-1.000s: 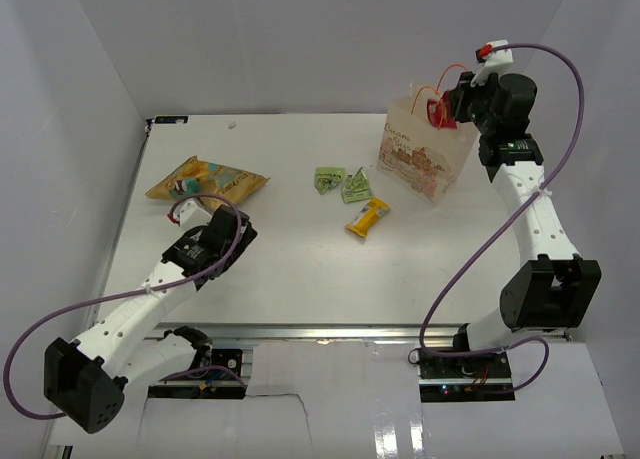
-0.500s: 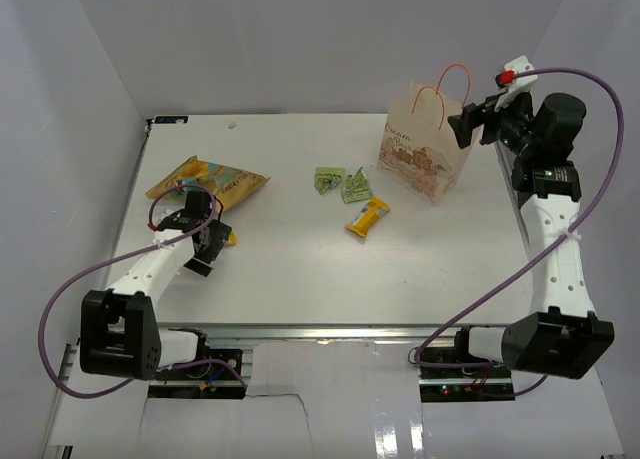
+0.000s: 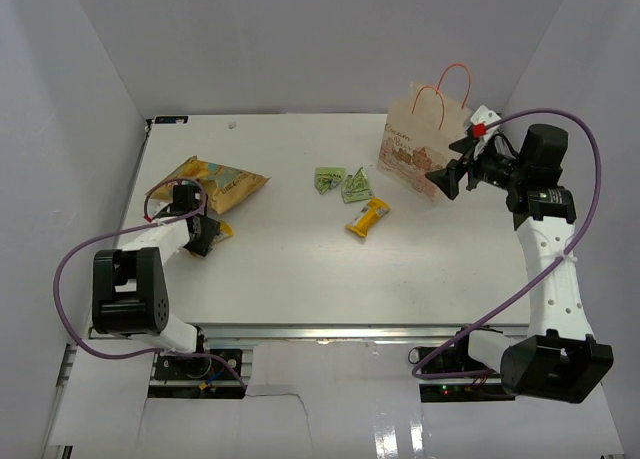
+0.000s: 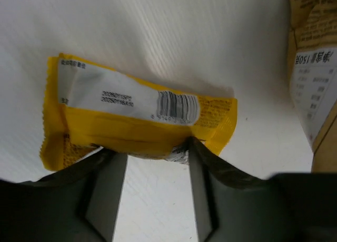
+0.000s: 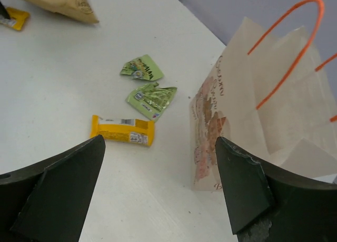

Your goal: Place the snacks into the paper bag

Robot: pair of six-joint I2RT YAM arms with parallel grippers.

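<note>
The paper bag stands far from my left gripper's small yellow packet. I will move my right gripper back and to the left in the top view onto that packet.
A small yellow packet [image 4: 137, 121] lies on the table by the large yellow-orange chip bag [image 3: 207, 179]. My left gripper [image 4: 152, 149] is down on it. Its fingertips [image 4: 202, 152] touch the packet's near edge, and bare table shows between the half-closed jaws. The cream paper bag [image 3: 425, 151] stands upright at the back right. My right gripper [image 3: 442, 182] hovers open just right of the bag, holding nothing. Two green packets [image 5: 141, 68] [image 5: 152, 98] and a yellow bar [image 5: 122, 130] lie left of the bag.
White walls close in the table [image 3: 300, 269] on the left, back and right. The bag's orange loop handles [image 5: 287, 47] stick up above its mouth. Purple cables loop from both arms.
My left gripper swung left and down onto the small yellow packet, its jaws narrowing. My right gripper left the bag's mouth, opened and dropped beside the bag; the red thing it held no longer shows.
</note>
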